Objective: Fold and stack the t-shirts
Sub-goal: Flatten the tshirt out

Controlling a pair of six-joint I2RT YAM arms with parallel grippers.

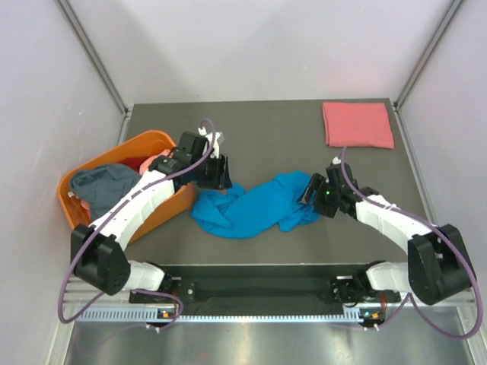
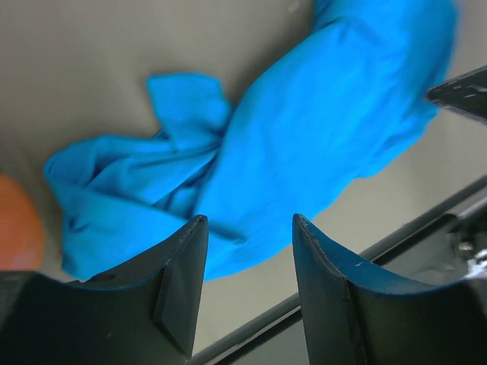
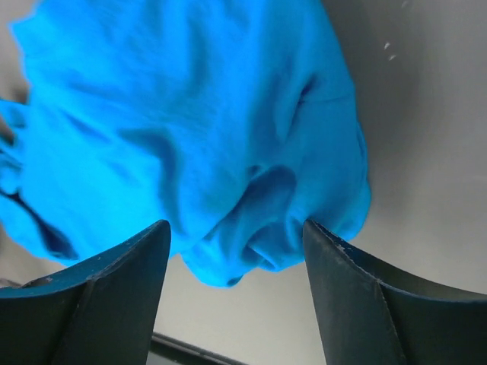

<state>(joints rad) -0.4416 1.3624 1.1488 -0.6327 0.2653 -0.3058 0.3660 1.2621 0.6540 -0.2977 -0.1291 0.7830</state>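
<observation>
My right gripper stands at the other end of the blue heap. Next, I will bring my left gripper down and back onto the heap's end by the basket.
A bright blue t-shirt lies crumpled in a long heap across the middle of the table. It also shows in the left wrist view and the right wrist view. A salmon-pink t-shirt lies folded as a rectangle at the back right. A grey-blue shirt and a red cloth lie in the orange basket. My left gripper is open and empty, above the heap's left end. My right gripper is open and empty at the heap's right end.
The orange basket stands at the left edge of the table, under my left arm. The dark table's front rail runs just below the blue heap. Grey walls close in both sides.
</observation>
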